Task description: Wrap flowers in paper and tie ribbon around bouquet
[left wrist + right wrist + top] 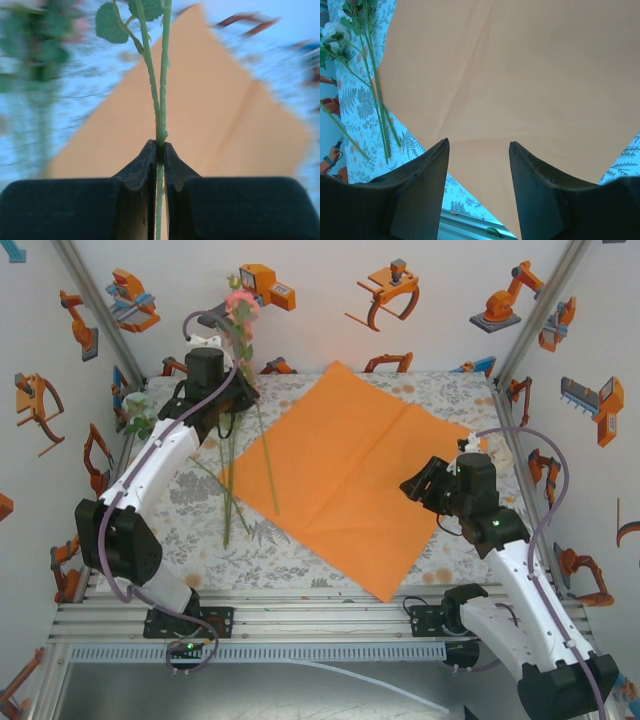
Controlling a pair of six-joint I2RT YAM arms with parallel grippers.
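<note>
My left gripper should swing toward the crease next, then go down and release the stem on the orange paper's far part [314, 428], as that spot is still bare.
The orange paper [350, 465] lies flat in the middle of the table. My left gripper [238, 392] is at its far left corner, shut on the thin green stem of a rose [161, 90] whose pink bloom [240, 305] points up. The fingertips [150, 152] pinch the stem. More flowers [235, 490] lie on the cloth left of the paper, with stems and a white bloom [330, 30] in the right wrist view. My right gripper [420, 485] hovers open over the paper's right part [495, 75], with nothing between its jaws [478, 142]. The ribbon is out of view.
A floral tablecloth [200, 530] covers the table. More leafy flowers [140, 418] lie by the left wall. Printed walls close in the left, back and right. An aluminium rail [320, 615] runs along the near edge, between the arm bases.
</note>
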